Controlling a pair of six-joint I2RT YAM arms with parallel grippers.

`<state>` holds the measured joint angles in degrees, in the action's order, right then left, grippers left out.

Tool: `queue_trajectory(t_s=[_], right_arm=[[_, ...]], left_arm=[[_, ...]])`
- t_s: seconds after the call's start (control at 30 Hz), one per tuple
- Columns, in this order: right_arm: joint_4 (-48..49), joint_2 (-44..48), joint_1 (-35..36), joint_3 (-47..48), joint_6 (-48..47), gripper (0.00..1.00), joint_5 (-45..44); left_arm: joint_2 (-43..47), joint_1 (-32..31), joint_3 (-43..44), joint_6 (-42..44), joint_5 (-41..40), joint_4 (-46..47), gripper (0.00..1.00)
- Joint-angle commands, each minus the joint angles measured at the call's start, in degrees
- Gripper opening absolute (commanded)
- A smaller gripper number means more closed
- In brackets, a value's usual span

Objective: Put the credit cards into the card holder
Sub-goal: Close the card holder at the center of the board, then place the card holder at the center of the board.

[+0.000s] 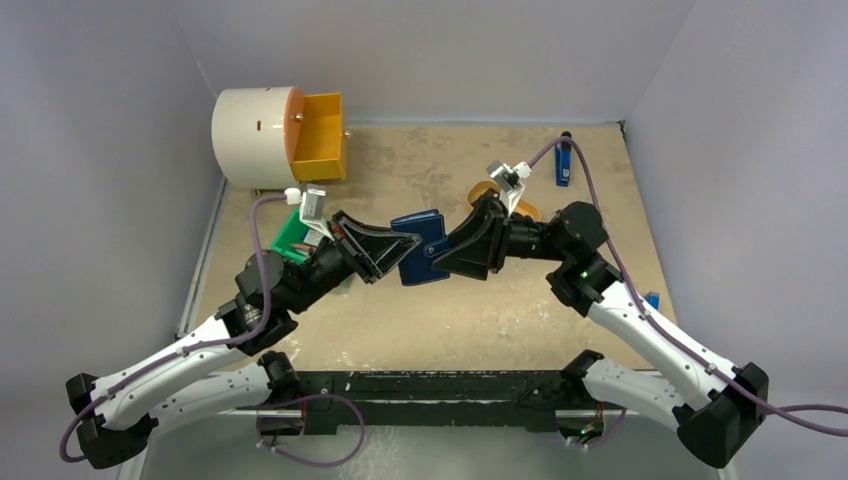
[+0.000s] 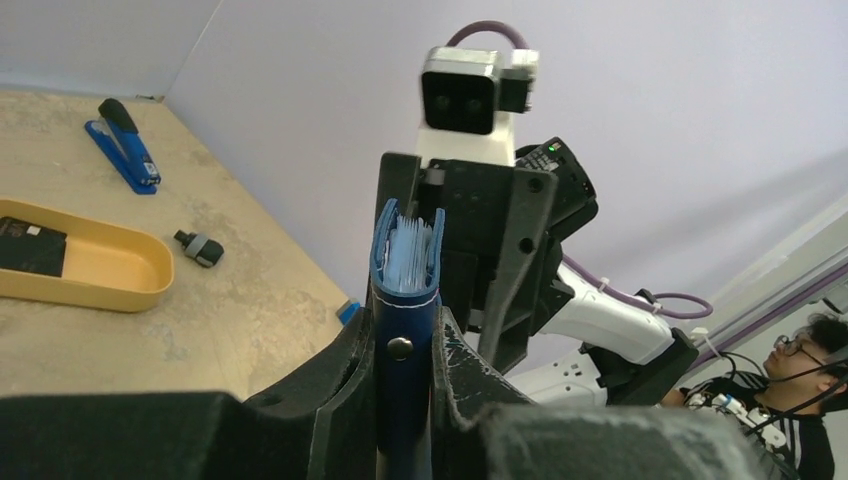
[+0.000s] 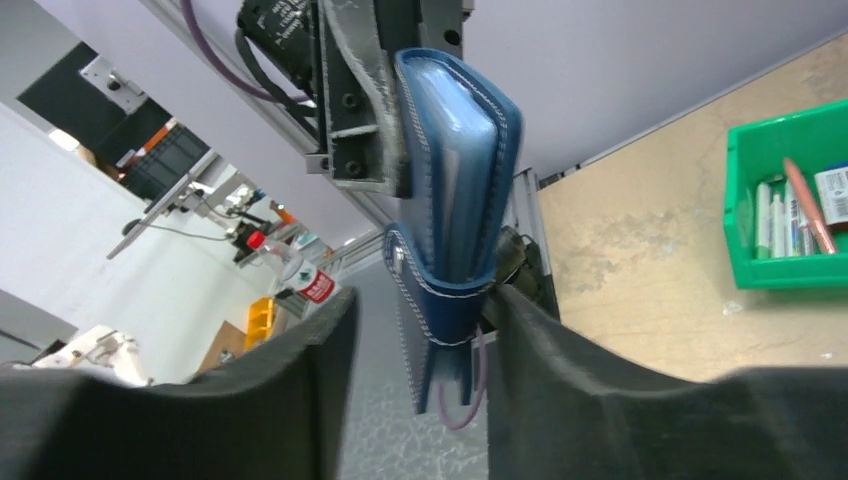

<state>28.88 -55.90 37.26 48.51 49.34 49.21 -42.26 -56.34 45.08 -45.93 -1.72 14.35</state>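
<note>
I will next tip my left gripper downward and lower it to release the card holder on the bare tabletop below the gripper, since cards are already inside.
The navy-blue card holder hangs in the air over the middle of the table, between both arms. My left gripper is shut on it; in the left wrist view both pads press its folded spine just by the stud. Clear plastic sleeves show edge-on inside its top. My right gripper is open around the other end. In the right wrist view the card holder leans against the right finger, with a clear gap to the left one. A dark card lies in the yellow tray.
A mustard-yellow tray sits behind the right arm. A blue stapler lies at the far right, with a small black-and-grey item nearby. A green bin of pens is under the left arm. A white drum with an orange drawer stands far left.
</note>
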Motion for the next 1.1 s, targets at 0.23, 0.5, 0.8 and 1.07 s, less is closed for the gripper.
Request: queue_trajectory(t_s=[0.23,0.5,0.8,1.07], right_arm=[[-39.26,9.51,-0.31,6.46,-28.89,0.75,-18.68],[-43.99,13.72,-0.31,-2.79,-23.52,0.78,-45.74],[-39.75,19.78,-0.32,-10.7,-17.14,0.78,-55.92],[-31.99,23.8,-0.32,-14.88,-17.21,0.77,-54.27]], left_arm=[[0.02,-0.24,-4.69,-4.57,-24.6,-22.08,0.0],[-17.08,-0.1,-0.62,-3.98,-26.67,-26.67,0.0],[-32.43,5.28,0.27,-3.95,-14.64,-15.24,0.0],[-42.08,6.35,5.56,-6.86,-11.95,-10.74,0.0]])
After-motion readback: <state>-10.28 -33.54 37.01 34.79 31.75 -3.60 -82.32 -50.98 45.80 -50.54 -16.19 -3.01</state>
